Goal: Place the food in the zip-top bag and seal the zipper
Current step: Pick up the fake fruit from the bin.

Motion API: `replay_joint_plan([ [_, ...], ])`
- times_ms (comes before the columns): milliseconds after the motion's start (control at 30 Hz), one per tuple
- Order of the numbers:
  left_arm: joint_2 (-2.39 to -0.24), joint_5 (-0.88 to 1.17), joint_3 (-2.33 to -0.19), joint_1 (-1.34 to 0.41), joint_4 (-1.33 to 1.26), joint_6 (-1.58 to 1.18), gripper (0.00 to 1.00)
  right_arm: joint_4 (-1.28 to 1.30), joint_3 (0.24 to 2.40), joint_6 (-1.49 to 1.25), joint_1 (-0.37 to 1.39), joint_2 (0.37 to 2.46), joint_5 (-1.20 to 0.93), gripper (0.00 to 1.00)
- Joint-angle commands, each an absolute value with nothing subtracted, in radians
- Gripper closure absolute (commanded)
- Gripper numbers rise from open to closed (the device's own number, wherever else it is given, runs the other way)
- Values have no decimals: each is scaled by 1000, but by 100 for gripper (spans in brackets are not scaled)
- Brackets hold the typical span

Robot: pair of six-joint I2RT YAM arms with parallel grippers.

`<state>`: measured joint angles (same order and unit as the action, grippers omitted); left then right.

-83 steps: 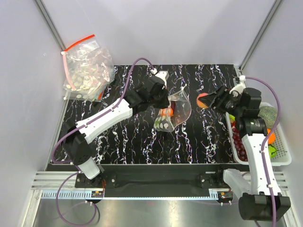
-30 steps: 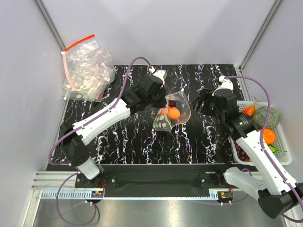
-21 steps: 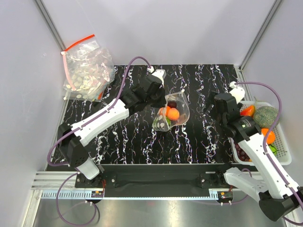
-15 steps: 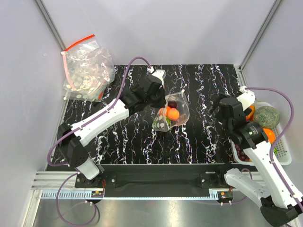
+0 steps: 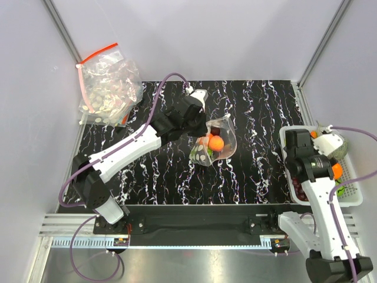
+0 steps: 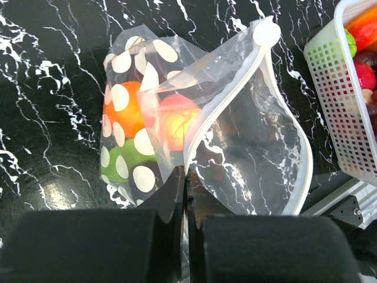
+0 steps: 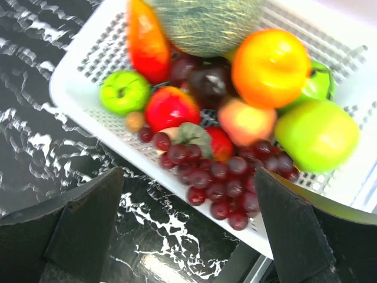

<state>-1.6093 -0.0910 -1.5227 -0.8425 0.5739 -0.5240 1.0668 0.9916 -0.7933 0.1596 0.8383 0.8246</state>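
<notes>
My right gripper needs to go down next and bring its open fingers onto the bunch of dark red grapes [image 5: 299, 191] [image 7: 216, 187]. The bunch lies uncovered below it, along the basket's side facing the bag.
The clear spotted zip-top bag [image 5: 213, 144] stands open mid-table, with orange, red and green food inside. In the left wrist view the bag [image 6: 177, 118] shows its pale zipper strip [image 6: 235, 94] curving round the open mouth. My left gripper [image 6: 186, 183] is shut on the left edge of the bag's mouth and also shows from above [image 5: 197, 125]. My right gripper [image 7: 188, 200] is open and empty, over the left edge of the white food basket [image 7: 76, 100]; from above its fingers are hidden under the right wrist [image 5: 303, 150].
The white basket [image 5: 347, 197] at the right edge holds grapes [image 7: 230, 177], a green apple [image 7: 315, 132], an orange [image 7: 271, 59], a melon and other fruit. A heap of spotted bags with a red strip [image 5: 106, 85] lies at the back left.
My right arm has let go of an orange fruit into the bag, then swung away right and back to the basket. The left gripper has kept holding the bag open.
</notes>
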Motion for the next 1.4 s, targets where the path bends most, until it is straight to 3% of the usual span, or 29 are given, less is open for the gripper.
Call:
replay_joint_plan([
  [0, -1580, -74, -1529, -861, 543, -515, 100, 1032, 973, -860, 89, 796, 781, 0],
  [433, -1578, -74, -1523, -874, 543, -518, 100, 1347, 1003, -1359, 72, 1002, 810, 0],
  [767, -1578, -106, -1529, -894, 571, -509, 100, 1177, 897, -1333, 68, 917, 721, 0],
  [1300, -1618, -135, -1571, -911, 606, -502, 100, 1074, 824, -1315, -51, 1069, 707, 0],
  [1367, -1623, -137, -1572, -911, 606, -503, 100, 1071, 819, -1315, -57, 1063, 707, 7],
])
